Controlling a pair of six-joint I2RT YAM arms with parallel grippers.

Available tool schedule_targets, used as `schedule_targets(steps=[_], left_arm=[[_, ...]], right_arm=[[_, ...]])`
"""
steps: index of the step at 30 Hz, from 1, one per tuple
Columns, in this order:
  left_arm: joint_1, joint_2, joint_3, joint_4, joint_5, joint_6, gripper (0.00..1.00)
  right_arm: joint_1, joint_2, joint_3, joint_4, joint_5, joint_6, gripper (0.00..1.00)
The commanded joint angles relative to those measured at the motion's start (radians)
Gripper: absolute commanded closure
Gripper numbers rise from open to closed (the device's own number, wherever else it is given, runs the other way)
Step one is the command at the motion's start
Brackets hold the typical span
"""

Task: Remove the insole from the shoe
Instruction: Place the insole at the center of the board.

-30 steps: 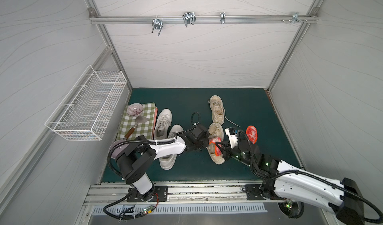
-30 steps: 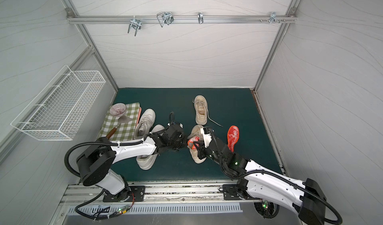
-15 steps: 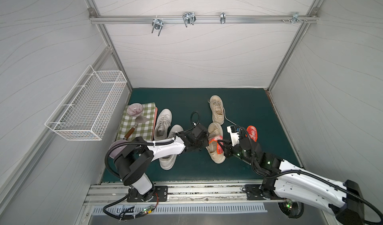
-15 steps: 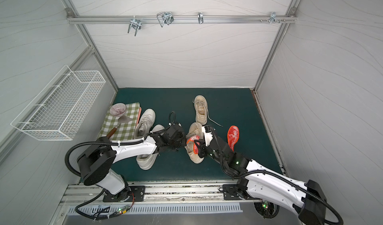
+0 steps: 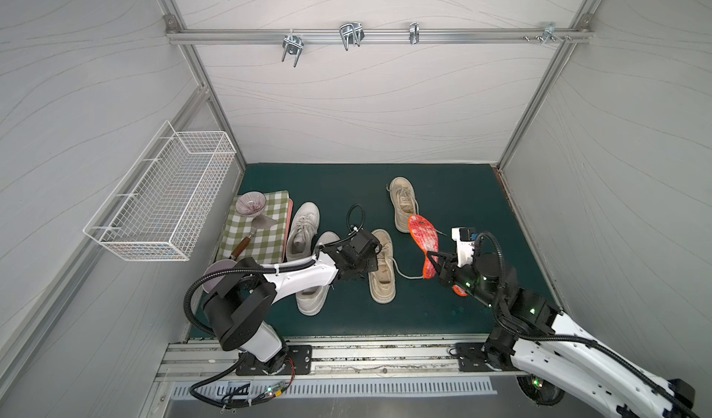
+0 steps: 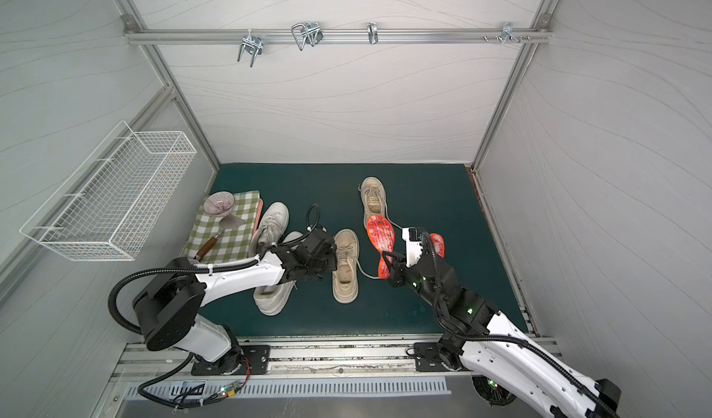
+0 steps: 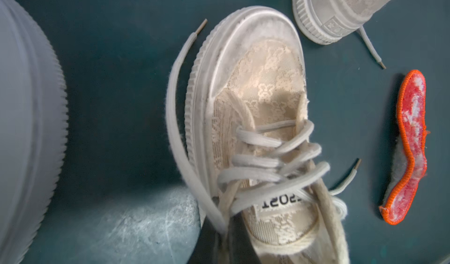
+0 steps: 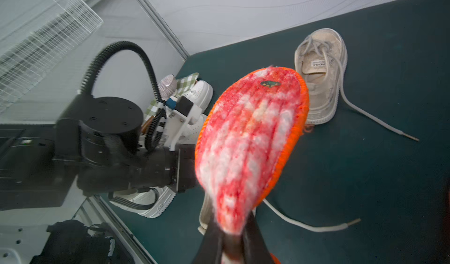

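I should next tilt my right gripper downward, lower it to the bare mat (image 5: 442,281) beside the second insole and let go, since the red insole is fully outside the shoe (image 5: 383,281).
The beige lace shoe (image 5: 383,281) (image 6: 345,285) (image 7: 258,92) lies on the green mat, toe pointing away. My left gripper (image 5: 370,270) (image 6: 330,267) (image 7: 229,245) is shut on its left collar, one dark finger inside the opening. The fuzzy red insole (image 5: 423,235) (image 6: 380,239) (image 8: 248,148) with an orange rim hangs in the air to the right of the shoe, fully outside it. My right gripper (image 5: 431,262) (image 6: 387,260) (image 8: 233,245) is shut on its narrow heel part, and its broad toe end points up and away.
A second red insole (image 6: 437,242) lies on the mat, mostly hidden under my right arm. One insole (image 7: 411,141) shows edge-on beside the shoe; which one I cannot tell. Another beige shoe (image 5: 402,204), two white sneakers (image 5: 304,223) and a checked cloth (image 5: 266,239) lie behind and left.
The insole, earlier partly inside the beige shoe, has come out. My right gripper has carried it up and to the right. My left gripper stays on the shoe.
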Motion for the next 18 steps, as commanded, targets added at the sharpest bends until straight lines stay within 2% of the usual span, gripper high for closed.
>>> schedule_targets(steps=[1,6,8,14,18], left_arm=[[0.005,-0.044,-0.029,-0.005,-0.027,0.029,1.00],[0.005,-0.073,-0.067,0.033,-0.013,0.033,1.00],[0.005,-0.082,-0.076,0.038,-0.015,0.038,1.00],[0.004,-0.106,-0.087,0.046,-0.023,0.049,1.00],[0.005,-0.114,-0.096,0.051,-0.023,0.047,1.00]], right_arm=[[-0.054,0.015,0.029,-0.115,-0.035,0.020,1.00],[-0.171,0.095,0.101,-0.219,-0.029,0.009,1.00],[-0.258,0.160,0.148,-0.272,-0.036,-0.001,1.00],[-0.504,0.375,0.237,-0.276,-0.214,-0.042,1.00],[-0.550,0.520,0.289,-0.281,-0.233,-0.043,1.00]])
